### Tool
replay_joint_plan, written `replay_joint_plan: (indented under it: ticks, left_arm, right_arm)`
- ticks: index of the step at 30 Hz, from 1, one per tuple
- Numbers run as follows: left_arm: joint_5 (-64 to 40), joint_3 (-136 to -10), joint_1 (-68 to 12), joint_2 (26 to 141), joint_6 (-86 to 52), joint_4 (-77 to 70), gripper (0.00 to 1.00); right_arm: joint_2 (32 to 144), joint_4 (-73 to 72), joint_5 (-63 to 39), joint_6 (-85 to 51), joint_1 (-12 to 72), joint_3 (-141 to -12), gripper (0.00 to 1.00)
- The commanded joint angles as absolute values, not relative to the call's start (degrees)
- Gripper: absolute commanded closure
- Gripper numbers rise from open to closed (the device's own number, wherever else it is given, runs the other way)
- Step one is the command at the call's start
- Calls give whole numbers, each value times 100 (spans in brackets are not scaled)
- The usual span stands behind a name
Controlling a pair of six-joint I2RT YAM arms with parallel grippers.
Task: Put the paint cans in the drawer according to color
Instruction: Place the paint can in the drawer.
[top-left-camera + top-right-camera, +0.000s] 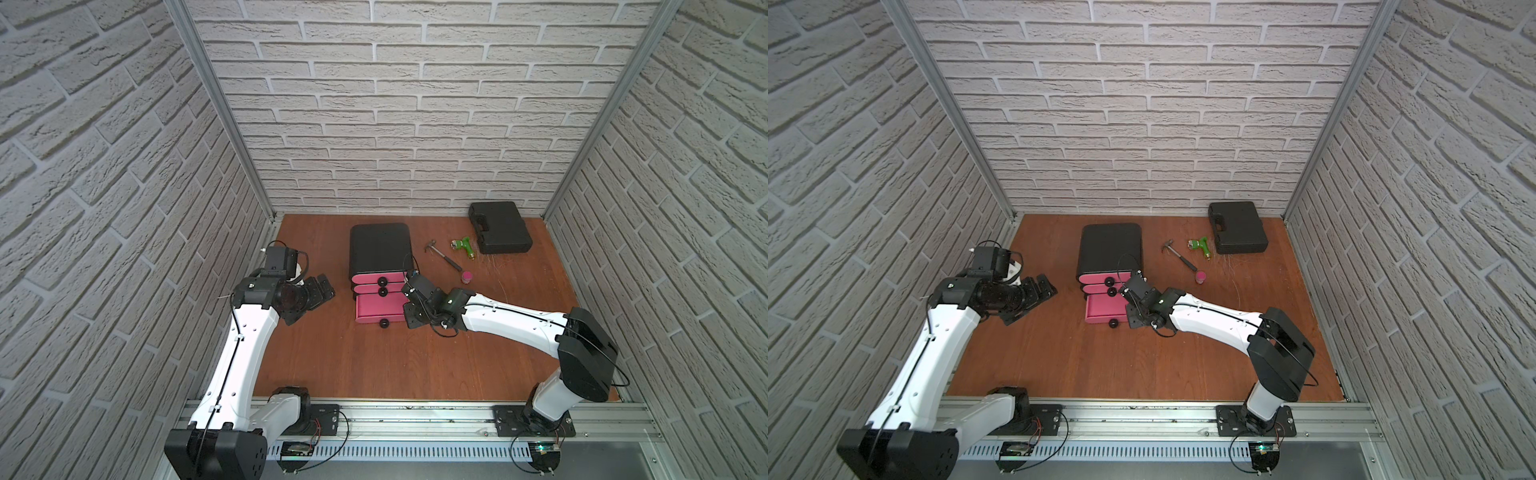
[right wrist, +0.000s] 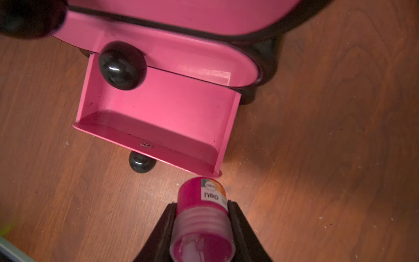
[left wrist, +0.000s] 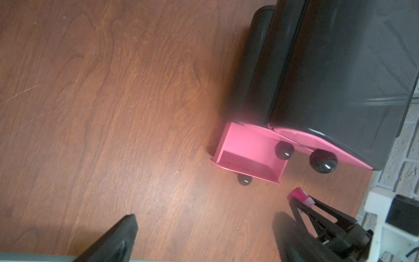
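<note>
The magenta can still hangs off the open drawer's front corner, so the robot's right gripper will move sideways over the bare drawer bottom, go down and release the can.
The drawer chest [image 1: 380,249] [image 1: 1111,245] is black with three pink fronts; its bottom drawer [image 1: 376,309] [image 2: 154,138] is pulled out and its visible inside is bare. My right gripper [image 1: 409,302] [image 2: 201,211] is shut on a magenta paint can [image 2: 197,197], held tilted just off the open drawer's front right corner. The left wrist view also shows that can [image 3: 299,195]. A second magenta paint can [image 1: 467,277] [image 1: 1201,276] stands on the table to the right. My left gripper [image 1: 313,301] hangs open and empty, left of the chest.
A small hammer [image 1: 442,255], a green toy drill [image 1: 465,245] and a flat black tool case [image 1: 500,226] lie at the back right. Brick-patterned walls close in the wooden table [image 1: 374,365] on three sides.
</note>
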State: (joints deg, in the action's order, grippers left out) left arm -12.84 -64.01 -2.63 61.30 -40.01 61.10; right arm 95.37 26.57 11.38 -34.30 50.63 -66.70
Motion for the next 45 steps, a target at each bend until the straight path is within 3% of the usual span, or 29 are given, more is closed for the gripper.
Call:
replay_joint_plan:
  ticks: [1, 25, 33, 45]
  left_arm:
    - [-1335, -6319, -246, 6005, -4065, 6132, 1]
    - [-1217, -6367, -428, 6119, -4138, 6326, 1]
    - [-1160, -6393, -483, 6104, -4113, 6388, 2]
    - [-1072, -6473, -492, 6115, -4113, 6412, 2]
  right_arm:
    - [9735, 2118, 1479, -3435, 5132, -6936, 76]
    - [10804, 1577, 2051, -3357, 5554, -7607, 77]
    - [11020, 1973, 2688, -3638, 5642, -7768, 67]
    - [10977, 2163, 2830, -3718, 5621, -7895, 53]
